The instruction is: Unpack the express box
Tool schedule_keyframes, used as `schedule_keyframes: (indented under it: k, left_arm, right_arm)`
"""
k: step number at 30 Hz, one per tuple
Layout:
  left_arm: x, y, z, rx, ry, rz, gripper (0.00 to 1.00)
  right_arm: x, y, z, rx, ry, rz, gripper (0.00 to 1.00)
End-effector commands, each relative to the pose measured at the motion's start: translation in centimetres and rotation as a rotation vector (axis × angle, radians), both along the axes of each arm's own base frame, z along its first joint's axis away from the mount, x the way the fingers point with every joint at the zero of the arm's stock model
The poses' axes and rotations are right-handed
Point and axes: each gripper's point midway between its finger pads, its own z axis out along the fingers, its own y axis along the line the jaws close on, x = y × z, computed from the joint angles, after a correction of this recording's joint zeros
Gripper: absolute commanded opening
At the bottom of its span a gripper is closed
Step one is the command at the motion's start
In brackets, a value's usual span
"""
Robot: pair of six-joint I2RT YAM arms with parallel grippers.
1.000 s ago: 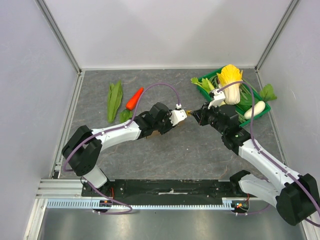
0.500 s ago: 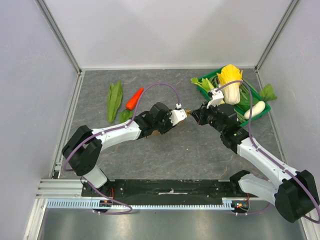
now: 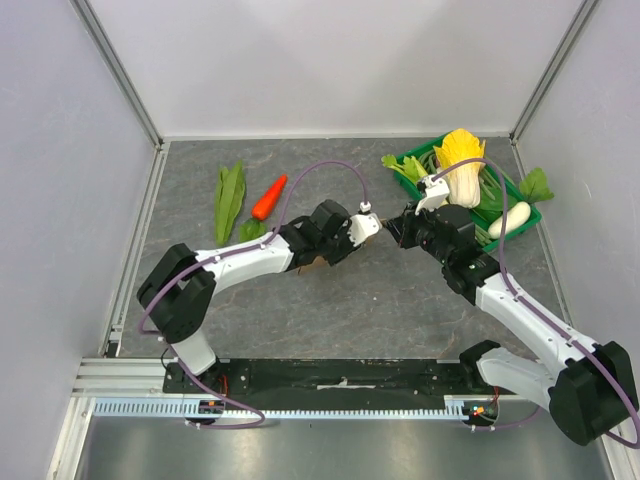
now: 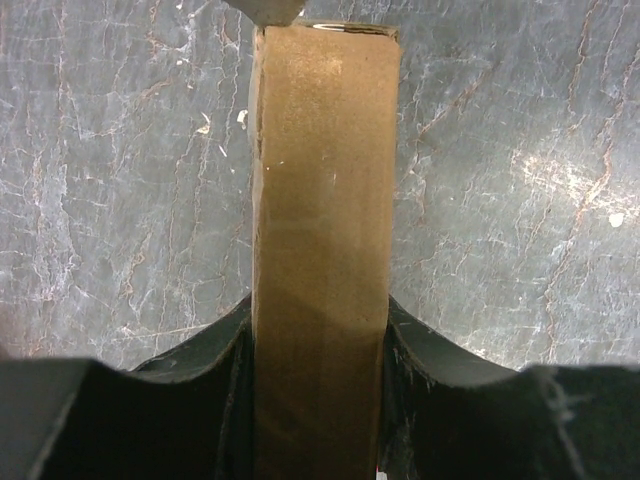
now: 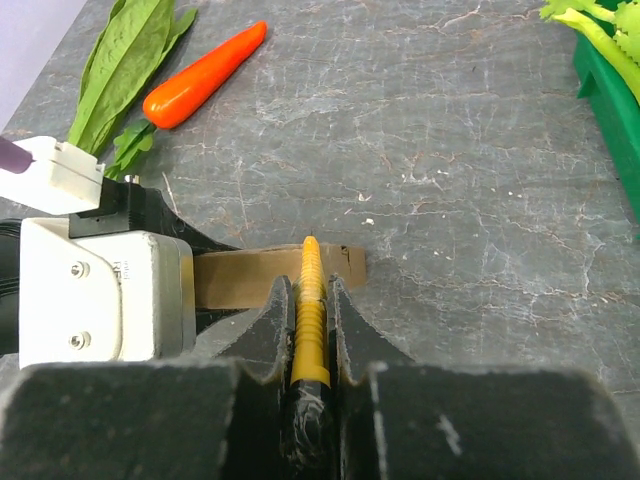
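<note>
My right gripper draws off the box toward the green crate next, then lowers to release the yellow tool on the clear patch of tabletop between them.
The express box, thin brown cardboard, stands on its narrow edge on the grey table, held between my left gripper's black fingers. In the right wrist view the box runs sideways out of the left gripper's white body. My right gripper is shut on a yellow ridged tool whose tip rests on the box's top edge near its free end. In the top view the left gripper and the right gripper meet mid-table, and the box is mostly hidden there.
An orange carrot and a green leaf lie at the back left. A green crate at the back right holds a napa cabbage, celery and a white radish. Grey walls enclose the table.
My left arm has shifted a little to the right and away, with the box still in its grip. The right gripper has barely moved.
</note>
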Motion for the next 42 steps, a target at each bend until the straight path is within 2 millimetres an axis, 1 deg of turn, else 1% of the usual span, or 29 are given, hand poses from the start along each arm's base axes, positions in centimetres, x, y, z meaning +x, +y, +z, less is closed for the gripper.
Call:
schedule_keyframes:
  k: [1,7,9,11,18,33,39,42]
  left_arm:
    - [-4.0,6.2,-8.7,0.253,0.294,0.176,0.33]
    - [-3.9,6.5,-9.1,0.249,0.349,0.217,0.30]
    - [-3.4,6.9,-9.1,0.246,0.360,0.244,0.29]
    - [-3.7,6.8,-9.2,0.235,0.393,0.236,0.29]
    - [-3.7,6.9,-9.0,0.198,0.461,0.242,0.26]
    - [-3.6,7.4,-9.7,0.222,0.474,0.261,0.24]
    - [-3.5,7.6,-9.9,0.226,0.478,0.263,0.24]
    - [-3.7,7.4,-9.8,0.218,0.478,0.250,0.24]
  right_arm:
    - [-3.4,0.7,-3.7,-0.045,0.187,0.088,0.00]
    - [-3.9,0.3,-4.4,-0.071,0.196,0.089,0.00]
    - [-4.1,0.1,-4.7,-0.079,0.197,0.087,0.00]
    - [-4.1,0.0,-4.8,-0.083,0.193,0.086,0.00]
    - [-4.3,-0.2,-5.5,-0.092,0.183,0.087,0.00]
    - [-5.4,-0.3,-7.0,-0.077,0.239,0.090,0.00]
    - [-6.0,-0.1,-7.1,-0.061,0.262,0.105,0.00]
    - [-6.0,-0.2,-6.7,-0.059,0.254,0.101,0.00]
